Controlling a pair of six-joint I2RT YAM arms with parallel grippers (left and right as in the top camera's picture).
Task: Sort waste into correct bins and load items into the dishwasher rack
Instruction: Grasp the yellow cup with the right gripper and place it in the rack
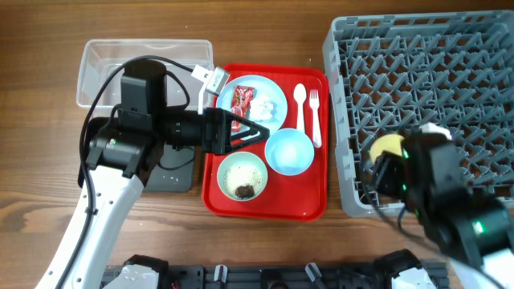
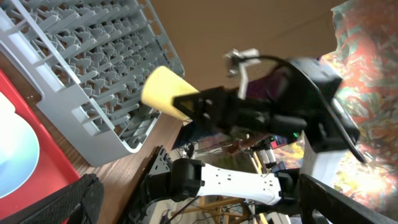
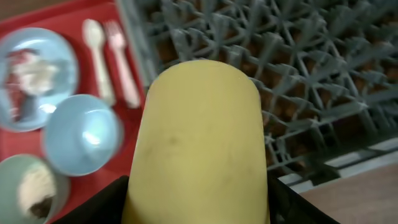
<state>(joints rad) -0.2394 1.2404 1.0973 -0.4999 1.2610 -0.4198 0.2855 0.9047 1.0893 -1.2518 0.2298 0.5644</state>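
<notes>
Empty slots lie below my right gripper, so it needs to go down to the rack's near corner (image 1: pixel 363 165) by the red tray (image 1: pixel 317 205) and release the small yellow cup.
My right gripper (image 1: pixel 385 160) is shut on the small yellow cup (image 1: pixel 389 145), holding it over the front left part of the grey dishwasher rack (image 1: pixel 450 56). The cup fills the right wrist view (image 3: pixel 199 137) and also shows in the left wrist view (image 2: pixel 163 92). My left gripper (image 1: pixel 255 132) is open and empty above the red tray (image 1: pixel 317 205), between the light blue plate (image 1: pixel 273 87) and the light blue bowl (image 1: pixel 289 151). The plate holds the red wrapper (image 1: pixel 242 100) and white tissue (image 1: pixel 265 105). The pale green bowl (image 1: pixel 243 177) holds the food scraps. The white spoon (image 1: pixel 299 104) and fork (image 1: pixel 315 112) lie on the tray's right side.
The clear tub (image 1: pixel 100 60) stands at the back left. The black tray (image 1: pixel 173 175) lies partly hidden under my left arm, left of the red tray. The rack's front left wall (image 1: pixel 349 193) is close to the red tray's right edge.
</notes>
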